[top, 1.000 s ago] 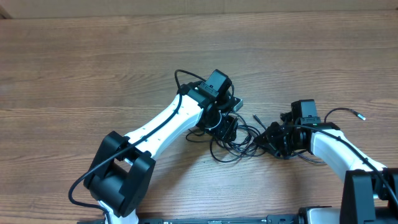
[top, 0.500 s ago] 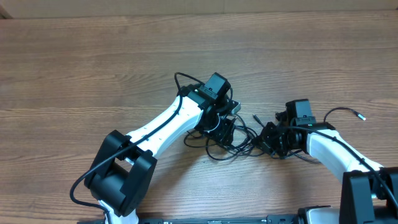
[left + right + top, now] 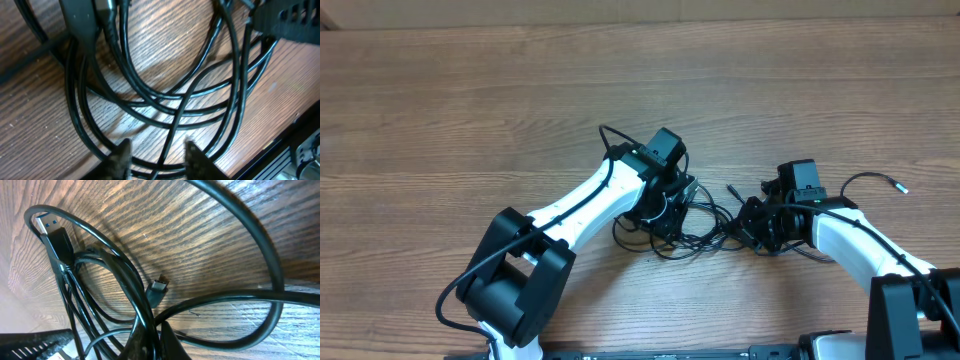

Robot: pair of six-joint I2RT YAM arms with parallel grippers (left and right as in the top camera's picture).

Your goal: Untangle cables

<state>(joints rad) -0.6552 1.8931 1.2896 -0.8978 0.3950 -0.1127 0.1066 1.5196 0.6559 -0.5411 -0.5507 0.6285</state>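
The bunched cables go up and outward with my right gripper next, then come free over the wood between my arms, outward of the gripper.
A tangle of thin black cables (image 3: pixel 695 228) lies on the wooden table between my two arms. In the left wrist view several cable loops (image 3: pixel 165 95) cross each other. My left gripper (image 3: pixel 156 156) is open just above them, with one strand running between its fingertips. My left gripper sits over the tangle's left side in the overhead view (image 3: pixel 665 205). My right gripper (image 3: pixel 160 342) is shut on a bundle of cables (image 3: pixel 142 315) at the tangle's right side (image 3: pixel 752 225). A black USB plug (image 3: pixel 47 225) and a small plug end (image 3: pixel 159 287) show in the right wrist view.
One cable end (image 3: pixel 895 185) trails out to the right of my right arm. A short plug tip (image 3: pixel 730 190) sticks out between the arms. The wooden table (image 3: pixel 470 110) stretches far and left. The table's front edge lies close behind the arm bases.
My left gripper has shifted left and slightly toward the front, dragging part of the tangle with it. My right gripper has moved a little to the left, still shut on the cables.
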